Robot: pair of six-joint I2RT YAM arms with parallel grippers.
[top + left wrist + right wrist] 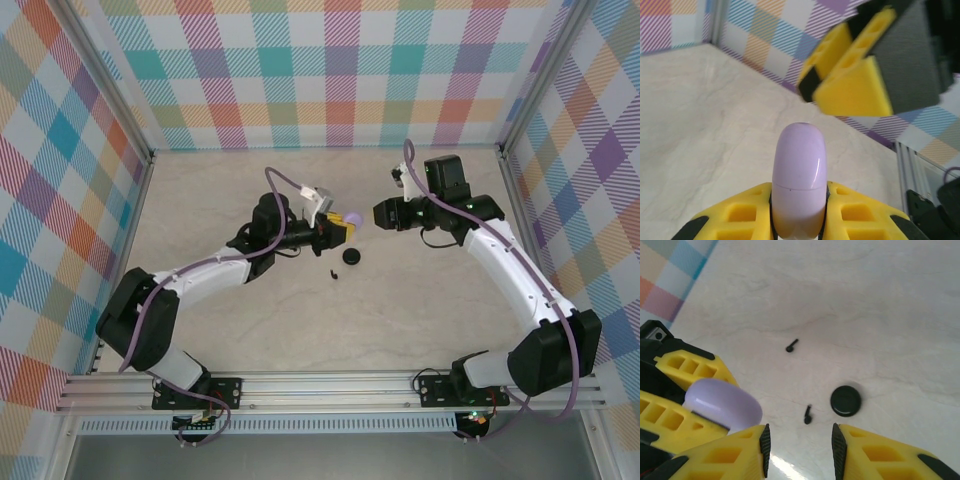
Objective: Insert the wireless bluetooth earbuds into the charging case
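Note:
My left gripper needs to tip downward, lower the lilac case onto the bare tabletop beside the round black charging case, and release it there.
My left gripper is shut on a pale lilac charging case, held off the table with its lid seam closed. The same case hangs mid-table, and it shows at the left of the right wrist view. My right gripper is open with nothing between its fingers, just right of the lilac case. Two black earbuds lie on the table below, beside a round black charging case. One black earbud lies near the black case.
Checked walls and aluminium posts close in the pale tabletop on three sides. The right gripper's yellow fingers hang close above and ahead of the lilac case. Bare table lies all round the small black items.

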